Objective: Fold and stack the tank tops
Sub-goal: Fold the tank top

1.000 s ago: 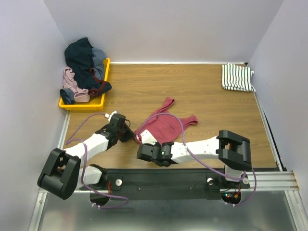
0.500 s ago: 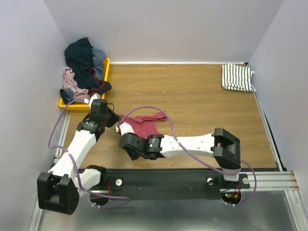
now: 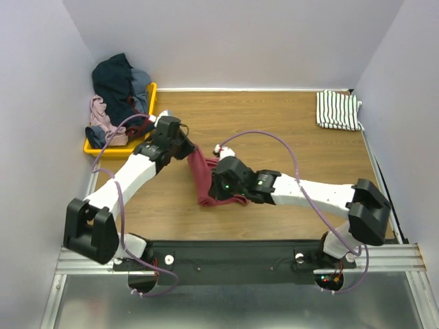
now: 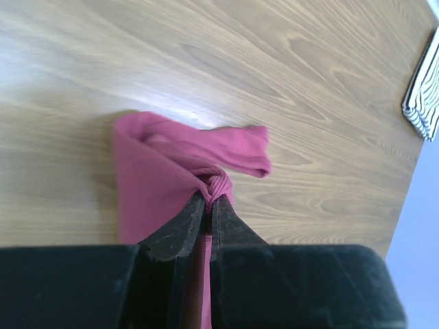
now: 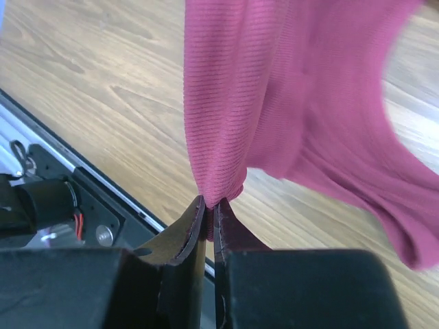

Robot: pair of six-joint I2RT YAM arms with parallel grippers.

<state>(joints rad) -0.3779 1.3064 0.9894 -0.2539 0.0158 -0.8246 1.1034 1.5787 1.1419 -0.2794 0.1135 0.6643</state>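
The robot's left gripper will next move down toward the right in the top view, onto the rest of the cloth in the middle of the table, and let go of the dark red tank top, because the raised edge still needs to be folded over.
The dark red tank top (image 3: 204,181) has one edge raised between my two grippers, and the rest of its cloth lies on the middle of the table. My left gripper (image 3: 191,150) is shut on its cloth (image 4: 171,164) at the upper end. My right gripper (image 3: 218,164) is shut on another part of the same top (image 5: 274,89), which hangs in front of the right wrist camera. The striped white tank top (image 3: 337,110) lies folded at the far right corner and shows at the edge of the left wrist view (image 4: 425,89).
A yellow tray (image 3: 123,147) heaped with other clothes (image 3: 120,92) stands at the far left. Walls close in the table on the left, back and right. The arms' base rail (image 3: 233,257) runs along the near edge.
Both grippers have carried one edge of the red top up and to the right from the near left. The top, spread flat a second ago, is now partly lifted, with that edge held up between them.
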